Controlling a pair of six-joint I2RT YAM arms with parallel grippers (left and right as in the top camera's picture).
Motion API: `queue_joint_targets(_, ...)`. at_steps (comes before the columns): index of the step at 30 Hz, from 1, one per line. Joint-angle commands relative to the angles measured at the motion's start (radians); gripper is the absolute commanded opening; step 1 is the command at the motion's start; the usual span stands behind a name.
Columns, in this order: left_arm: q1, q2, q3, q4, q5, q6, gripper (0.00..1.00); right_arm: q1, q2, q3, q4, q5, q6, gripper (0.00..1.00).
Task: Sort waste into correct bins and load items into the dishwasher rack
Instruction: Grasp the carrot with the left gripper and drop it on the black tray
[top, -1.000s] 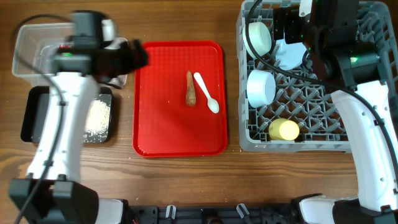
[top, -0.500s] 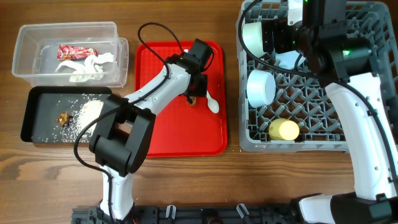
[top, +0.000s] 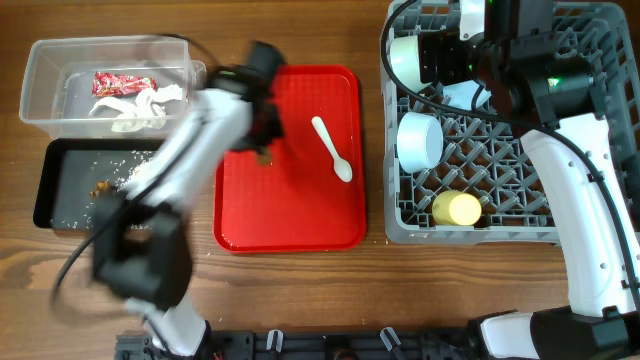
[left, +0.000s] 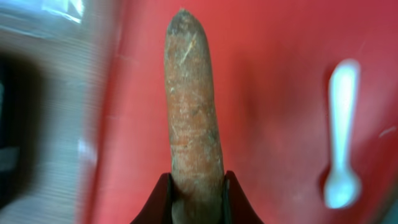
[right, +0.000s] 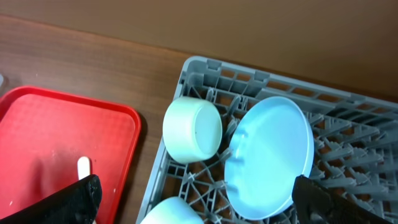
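My left gripper should next go left in the overhead view, then down into the black tray (left: 12, 121) to release the carrot, as rice grains are there.
My left gripper (left: 196, 180) is shut on the carrot, which sticks out ahead of the jaws above the red tray's left edge. In the overhead view this arm is blurred by motion near the tray's back left (top: 262, 135). The white spoon (top: 332, 150) lies on the red tray (top: 290, 215). My right gripper (right: 202, 199) hangs open over the grey rack (top: 560, 235), above the pale blue plate (right: 270, 155) and the pale green bowl (right: 193, 129). A pale blue-white bowl (top: 420, 140) and a yellow cup (top: 456, 208) also sit in the rack.
The clear tub (top: 40, 70) at the back left holds the red wrapper (top: 120, 82) and the tissue (top: 140, 105). In front of it, the black tray (top: 45, 190) holds rice grains and a brown lump (top: 103, 186).
The left gripper has shut on the carrot, lifted it off the middle of the red tray and swung it left. The right arm has barely moved.
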Motion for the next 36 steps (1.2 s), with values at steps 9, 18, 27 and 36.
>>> queue_joint_targets(9,0.719,-0.356,-0.172,-0.095,-0.166,-0.352,0.08,0.0,0.025,-0.004,0.037,-0.066,0.015,1.0)
queue_joint_targets(18,0.752,-0.098,-0.55,0.374,-0.106,-0.478,0.14,0.001,0.042,-0.004,0.036,-0.229,0.014,1.0)
queue_joint_targets(27,0.752,-0.135,-0.548,0.32,-0.069,-0.469,0.98,0.232,0.143,-0.004,0.041,-0.356,0.014,0.99)
queue_joint_targets(36,0.75,-0.595,-0.542,0.342,0.133,-0.049,1.0,0.304,0.431,-0.016,-0.232,-0.282,0.004,0.86)
